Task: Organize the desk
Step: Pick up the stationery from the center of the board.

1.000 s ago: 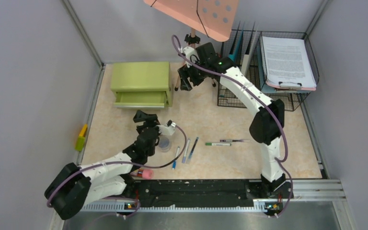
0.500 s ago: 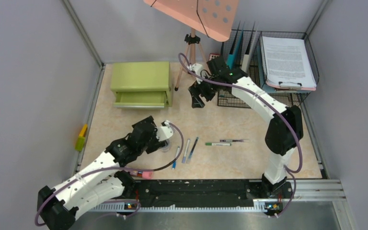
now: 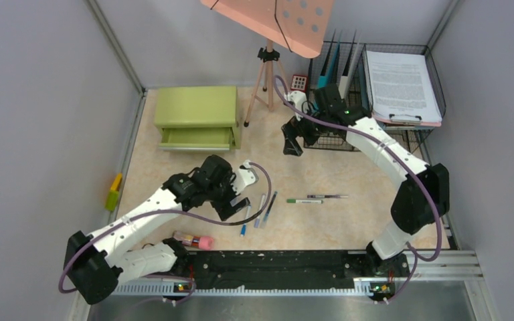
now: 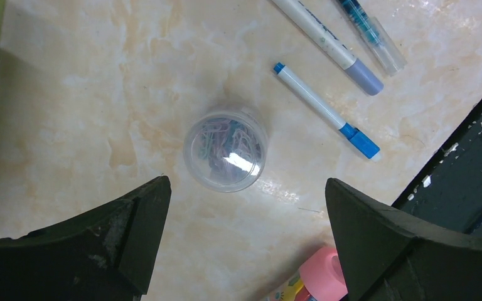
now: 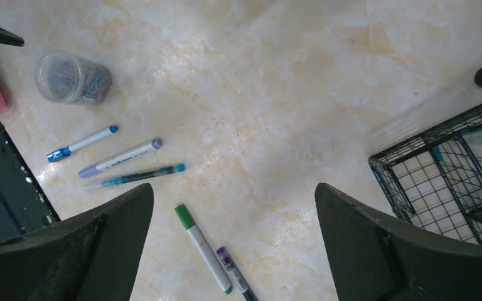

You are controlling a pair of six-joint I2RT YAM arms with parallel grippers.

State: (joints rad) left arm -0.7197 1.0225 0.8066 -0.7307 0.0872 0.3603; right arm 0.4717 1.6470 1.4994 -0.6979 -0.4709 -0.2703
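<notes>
I will bring my left gripper down toward the clear jar of paper clips next, with my fingers on either side of it. The jar (image 5: 72, 77) is below and just ahead of the gap between my fingers.
The desk (image 3: 348, 167) is a pale marbled tabletop. My left gripper (image 3: 231, 200) is open and empty above a clear jar of paper clips (image 4: 226, 147); in the left wrist view the jar lies just ahead of the gap between the jaws (image 4: 246, 188). In the top view the arm hides the jar. My right gripper (image 3: 293, 140) is open and empty, high above bare desk beside the wire rack (image 3: 328, 137). The right wrist view (image 5: 233, 191) shows the jar (image 5: 72, 77), a green marker (image 5: 202, 248) and a purple pen (image 5: 233, 271) below it.
A blue pen (image 3: 245, 221), a grey-capped pen (image 3: 261, 210) and a teal pen (image 3: 270, 204) lie right of the left gripper. A pink-capped tube (image 3: 192, 239) lies by the front rail. A green drawer cabinet (image 3: 197, 107), a tripod (image 3: 266, 73) and a paper tray (image 3: 401, 87) stand at the back.
My left gripper has swung right and now hangs over the jar. My right gripper has moved right and nearer, from beside the cabinet and tripod to the wire rack's front.
</notes>
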